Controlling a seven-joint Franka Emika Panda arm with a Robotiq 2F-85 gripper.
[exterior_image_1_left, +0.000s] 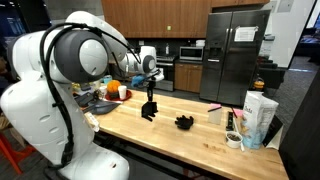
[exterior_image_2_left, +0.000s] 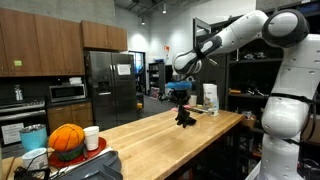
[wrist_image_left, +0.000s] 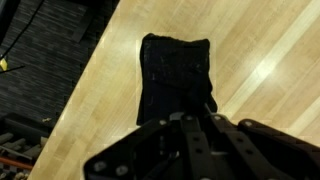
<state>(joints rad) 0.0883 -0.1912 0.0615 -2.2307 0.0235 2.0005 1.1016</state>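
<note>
The gripper should next move across toward the second crumpled black piece (exterior_image_1_left: 184, 122) and release the black cloth there, since the tabletop between the gripper and that piece is bare.
My gripper (exterior_image_1_left: 150, 88) hangs over the middle of the wooden table (exterior_image_1_left: 170, 135), shut on a black cloth (exterior_image_1_left: 148, 108) that dangles from its fingers clear of the tabletop. The wrist view looks down along the shut gripper (wrist_image_left: 190, 120) onto that black cloth (wrist_image_left: 175, 75), which spreads out below the fingertips against the wood. A second crumpled black piece (exterior_image_1_left: 184, 122) lies on the table a little to the side. In the exterior view from the table's end the gripper (exterior_image_2_left: 180, 97) and the black cloth (exterior_image_2_left: 184, 116) are seen far down the table (exterior_image_2_left: 150, 140).
A white carton (exterior_image_1_left: 258, 115), a cup (exterior_image_1_left: 215, 116) and some pink sticky notes sit at one end. An orange ball (exterior_image_2_left: 67, 140), a white cup (exterior_image_2_left: 91, 137) and a teal tumbler (exterior_image_2_left: 33, 136) stand at the other. A fridge (exterior_image_1_left: 235, 55) is behind.
</note>
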